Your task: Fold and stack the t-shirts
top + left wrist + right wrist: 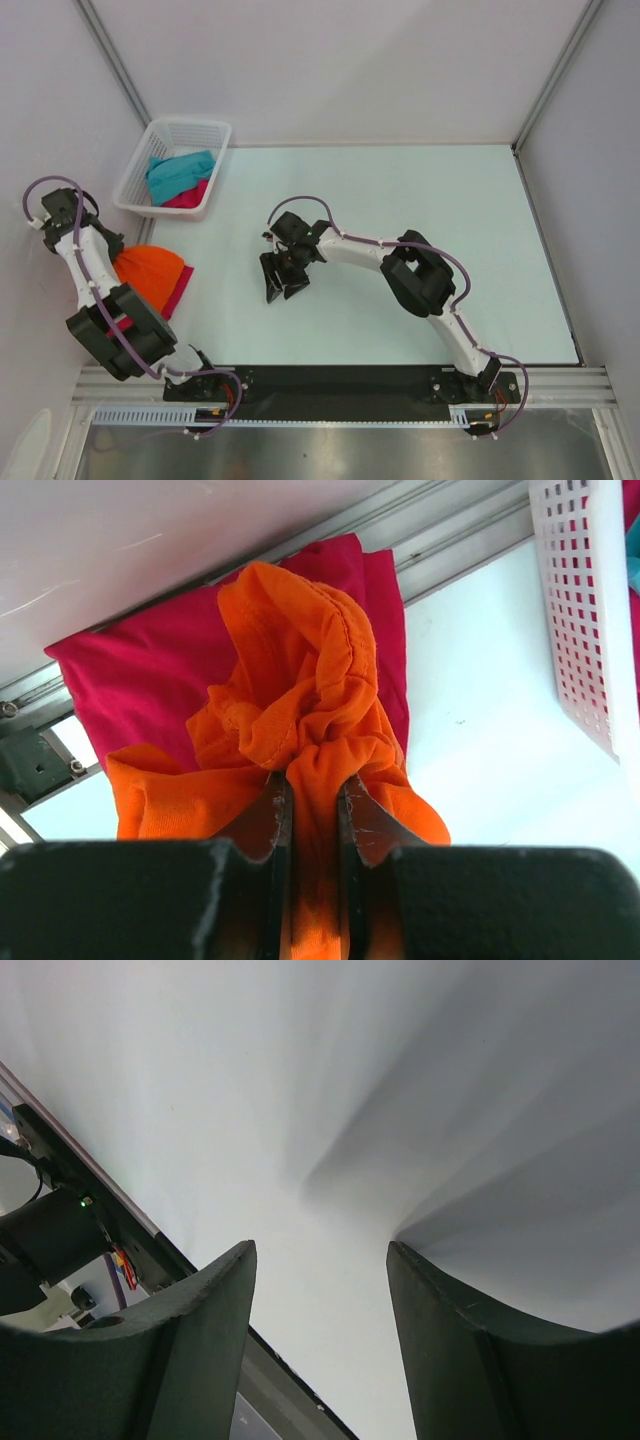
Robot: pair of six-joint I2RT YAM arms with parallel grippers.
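My left gripper moves slightly back and down next, then releases the fold, as the orange cloth already lies over the crimson t-shirt (pixel 178 293).
A bunched-up bright orange t-shirt (pixel 155 272) (pixel 300 680) lies at the table's left edge on top of a crimson t-shirt (pixel 178 293) (pixel 130 680). My left gripper (pixel 112 258) (pixel 312 785) is shut on a fold of the orange cloth, which fills the gap between the fingers. A teal t-shirt (pixel 180 172) and another crimson one (pixel 190 196) lie crumpled in the white basket (pixel 140 185). My right gripper (pixel 283 280) (pixel 320 1250) hangs open over bare table near the middle, nothing between its fingers.
The lattice basket (pixel 580 610) stands at the back left corner, close to the orange shirt. Grey walls and metal frame posts (pixel 110 60) enclose the table. The black rail (pixel 340 385) with both arm bases runs along the near edge.
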